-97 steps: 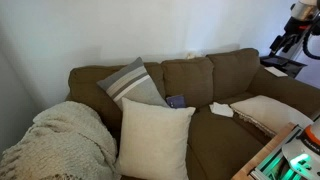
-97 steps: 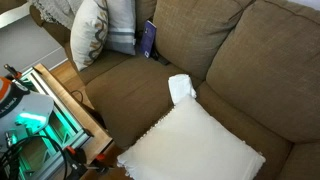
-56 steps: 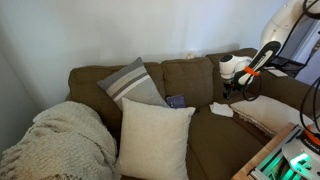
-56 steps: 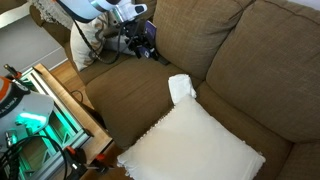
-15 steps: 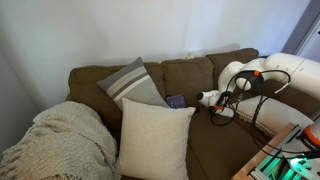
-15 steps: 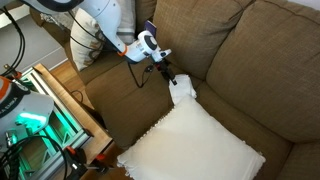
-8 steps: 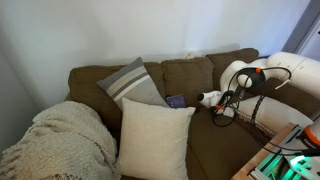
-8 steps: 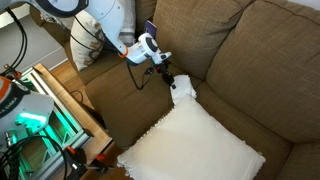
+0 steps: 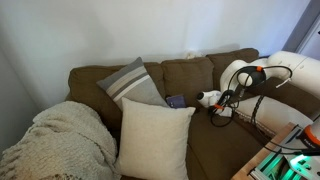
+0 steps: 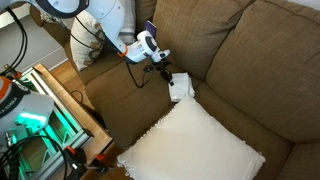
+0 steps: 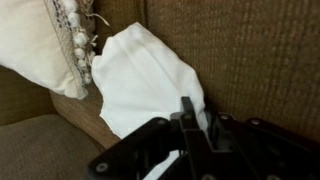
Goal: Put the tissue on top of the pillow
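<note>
The pinched tissue's edge will come up off the seat next. My gripper will then swing over the pillow's top (image 10: 187,148) (image 11: 38,45) and let go of the tissue, because the cream pillow lies beside it.
The tissue (image 10: 181,88) is a small white crumpled sheet on the brown sofa seat, touching the top edge of a cream pillow (image 10: 195,145). My gripper (image 10: 168,80) reaches down to its near edge. In the wrist view the tissue (image 11: 150,75) fills the middle, the fringed pillow (image 11: 35,40) lies at the upper left, and my gripper (image 11: 190,115) is shut with the tissue's edge pinched between the dark fingers. In an exterior view the gripper (image 9: 216,108) is low over the seat, and the tissue (image 9: 225,112) shows just beside it.
A large cream cushion (image 9: 155,138) leans at the sofa's front and a grey striped cushion (image 9: 130,82) stands behind it. A knitted blanket (image 9: 60,140) drapes the armrest. A small dark blue object (image 10: 148,38) rests against the backrest. My own green-lit base stands on a wood-edged stand beside the sofa.
The jaws have closed on the tissue's edge, and the tissue has bunched slightly towards the fingers. The arm has moved far down and across to the seat.
</note>
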Robot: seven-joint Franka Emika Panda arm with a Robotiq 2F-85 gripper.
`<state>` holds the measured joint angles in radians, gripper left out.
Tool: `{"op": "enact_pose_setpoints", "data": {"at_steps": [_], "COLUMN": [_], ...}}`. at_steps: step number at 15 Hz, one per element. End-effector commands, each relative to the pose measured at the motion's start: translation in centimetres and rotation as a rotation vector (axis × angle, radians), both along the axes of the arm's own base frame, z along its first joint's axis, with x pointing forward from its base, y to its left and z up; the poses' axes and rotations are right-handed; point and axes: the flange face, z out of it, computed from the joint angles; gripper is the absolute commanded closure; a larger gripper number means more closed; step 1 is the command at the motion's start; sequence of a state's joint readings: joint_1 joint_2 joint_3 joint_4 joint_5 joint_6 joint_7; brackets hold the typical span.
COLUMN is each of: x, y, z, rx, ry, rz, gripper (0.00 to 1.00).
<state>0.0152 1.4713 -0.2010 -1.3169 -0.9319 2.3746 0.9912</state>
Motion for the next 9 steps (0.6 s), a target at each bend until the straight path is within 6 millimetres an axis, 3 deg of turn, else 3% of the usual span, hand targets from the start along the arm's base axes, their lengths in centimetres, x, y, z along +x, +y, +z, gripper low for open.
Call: {"op": "enact_pose_setpoints", "data": {"at_steps": [1,5,9], "x": [0.0,-0.9,-3.9], "y": [2.7,1.9,-1.2], "z": [4.8,10.3,16.4], "rx": [0.070,0.009,-0.171], "ry": [-0.086,-0.219,-0.334], "rz": [0.042,-0.006,-0.163], "gripper": [0.96,0.96,0.96]}}
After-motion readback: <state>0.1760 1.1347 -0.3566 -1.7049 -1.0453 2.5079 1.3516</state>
